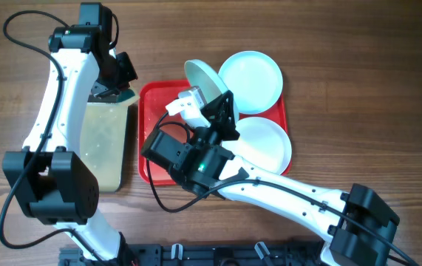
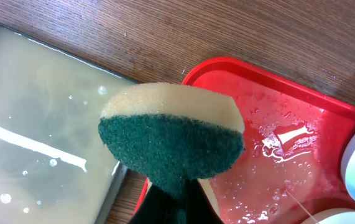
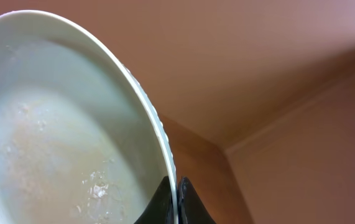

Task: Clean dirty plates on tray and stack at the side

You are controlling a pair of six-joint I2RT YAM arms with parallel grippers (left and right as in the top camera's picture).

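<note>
The right gripper shifts to the right in the overhead view next and lowers the plate flat onto the tabletop beside the red tray, where space is free.
My right gripper (image 1: 222, 103) is shut on the rim of a pale plate (image 1: 202, 77) and holds it tilted on edge above the red tray (image 1: 155, 111). In the right wrist view the jaws (image 3: 174, 200) pinch that plate (image 3: 53, 143), whose inside shows pale smears. Two more plates lie over the tray's right part, a light-blue one (image 1: 250, 81) at the back and a white one (image 1: 266, 144) nearer. My left gripper (image 1: 114, 90) is shut on a sponge (image 2: 171, 137), yellow with a green face, held just left of the red tray (image 2: 276, 93).
A black-rimmed tray (image 1: 134, 140) with cloudy beige liquid stands left of the red tray; its rim also shows in the left wrist view (image 2: 118, 180). Brown wooden tabletop (image 1: 358, 89) lies all around. My right arm crosses the front of the red tray.
</note>
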